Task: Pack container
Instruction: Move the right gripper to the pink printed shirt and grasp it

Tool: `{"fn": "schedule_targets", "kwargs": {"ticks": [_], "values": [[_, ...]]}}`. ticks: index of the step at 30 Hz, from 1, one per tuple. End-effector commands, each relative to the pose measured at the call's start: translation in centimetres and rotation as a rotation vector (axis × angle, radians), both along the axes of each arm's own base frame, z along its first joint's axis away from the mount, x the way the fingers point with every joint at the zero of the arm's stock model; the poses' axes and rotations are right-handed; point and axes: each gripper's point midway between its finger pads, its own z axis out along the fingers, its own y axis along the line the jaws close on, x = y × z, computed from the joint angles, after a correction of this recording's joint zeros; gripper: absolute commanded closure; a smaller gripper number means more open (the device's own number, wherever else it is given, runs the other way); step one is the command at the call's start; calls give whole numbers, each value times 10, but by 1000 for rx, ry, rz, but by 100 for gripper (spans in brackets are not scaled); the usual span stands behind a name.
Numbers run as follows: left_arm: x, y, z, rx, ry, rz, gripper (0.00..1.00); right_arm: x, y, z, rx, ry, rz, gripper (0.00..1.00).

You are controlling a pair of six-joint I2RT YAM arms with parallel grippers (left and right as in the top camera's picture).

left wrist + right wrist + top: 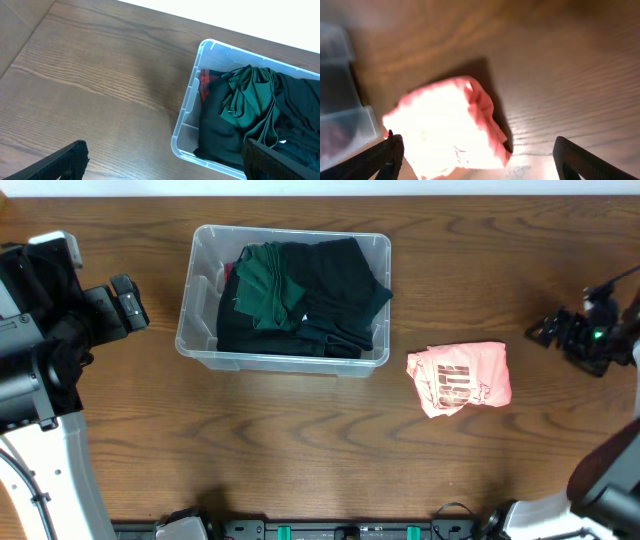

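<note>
I will bring my right gripper down and across toward the container (205, 340) next, onto the pink shirt's edge (503, 376) opposite the container.
The clear plastic container (205, 340) stands at the table's middle left and holds folded black and dark green clothes (300, 295). It also shows in the left wrist view (187, 107), with a bit of red cloth at its near end. A folded pink shirt (462, 377) lies on the table to the right of the container; in the right wrist view (445, 132) it is overexposed. My left gripper (128, 302) is open and empty, left of the container. My right gripper (548, 330) is open and empty, right of the pink shirt.
The wooden table (300, 450) has bare surface in front of the container and shirt. The arm bases stand at the front left and front right corners. A white wall edge runs along the back.
</note>
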Motion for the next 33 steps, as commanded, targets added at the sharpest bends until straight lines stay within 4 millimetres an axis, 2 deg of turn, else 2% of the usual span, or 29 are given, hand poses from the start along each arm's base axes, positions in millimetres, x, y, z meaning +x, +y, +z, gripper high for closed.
{"fn": "schedule_targets", "kwargs": {"ticks": [1,7,10,13,19,22,23,24,27,30,33], "values": [[0,3,0,-5,-1,22,2,-7,12,-26,45,59,105,8],[0,3,0,-5,-1,22,2,-16,35,-66,95,208,167,12],[0,3,0,-6,-1,21,2,-13,44,-78,102,230,195,13],[0,3,0,-5,-1,22,2,-12,50,-87,106,246,215,18],[0,3,0,-5,-1,22,2,-13,63,-101,118,280,233,40],[0,3,0,-6,-1,21,2,-17,66,-105,117,287,239,62],[0,3,0,-6,-1,21,2,-18,66,-105,119,291,238,75],[0,3,0,-5,-1,22,2,-18,66,-105,120,292,234,83],[0,3,0,-6,-1,21,2,-11,70,-96,154,254,228,98],[0,3,0,-6,-1,21,2,2,86,-72,253,165,227,99],[0,3,0,-6,-1,21,2,18,104,-28,375,24,235,99]]}}
